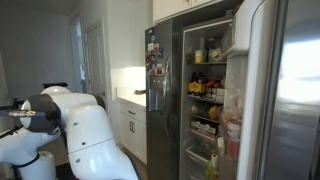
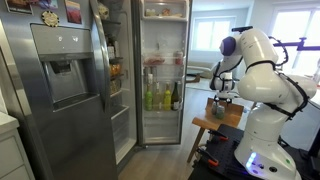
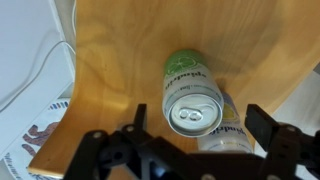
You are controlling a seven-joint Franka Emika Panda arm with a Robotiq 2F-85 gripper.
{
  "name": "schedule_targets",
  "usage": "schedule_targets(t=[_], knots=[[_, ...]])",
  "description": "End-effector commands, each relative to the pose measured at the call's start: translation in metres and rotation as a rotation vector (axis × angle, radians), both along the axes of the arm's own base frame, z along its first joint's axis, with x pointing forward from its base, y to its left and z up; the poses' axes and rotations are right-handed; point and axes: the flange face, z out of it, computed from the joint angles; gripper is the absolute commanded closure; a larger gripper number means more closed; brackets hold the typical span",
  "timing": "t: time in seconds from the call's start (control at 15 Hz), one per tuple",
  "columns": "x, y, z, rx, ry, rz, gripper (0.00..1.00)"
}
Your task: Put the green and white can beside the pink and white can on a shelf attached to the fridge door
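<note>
My open gripper should go down around the green and white can (image 3: 188,72) next, and then it should close.
In the wrist view the green and white can (image 3: 188,72) stands upright on a small wooden table (image 3: 110,70), seen from above with its silver top towards me. My gripper (image 3: 200,120) is open, with one finger on each side of the can and not touching it. A second pale can (image 3: 228,128) sits right against it, partly hidden; I cannot tell its colour, so no pink and white can is identifiable. In an exterior view the gripper (image 2: 222,99) hangs over the table (image 2: 212,124). The stainless fridge door (image 1: 292,90) stands open, showing its white inner bins (image 1: 232,100).
The open fridge interior (image 2: 165,70) holds bottles on several shelves. A dark door with magnets and papers (image 1: 155,60) is beside it; it also shows in an exterior view with a dispenser (image 2: 62,72). White cabinets (image 1: 130,115) stand behind the arm. The table's edge (image 3: 60,120) is close on one side.
</note>
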Motion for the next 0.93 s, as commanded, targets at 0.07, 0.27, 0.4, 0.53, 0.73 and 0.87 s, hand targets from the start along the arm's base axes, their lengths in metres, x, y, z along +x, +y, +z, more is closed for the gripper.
schedule_targets(t=[0.07,0.27,0.4,0.53,0.73,0.87], knots=[[0.002,-0.012,-0.017,-0.015,0.037,-0.002,0.0],[-0.001,-0.017,-0.029,-0.027,0.057,0.003,0.0],[-0.001,-0.019,-0.034,-0.028,0.064,0.004,0.0],[0.0,-0.021,-0.039,-0.032,0.071,0.007,0.0],[0.003,-0.024,-0.043,-0.036,0.077,0.01,0.0],[0.004,-0.026,-0.045,-0.039,0.079,0.011,0.26]])
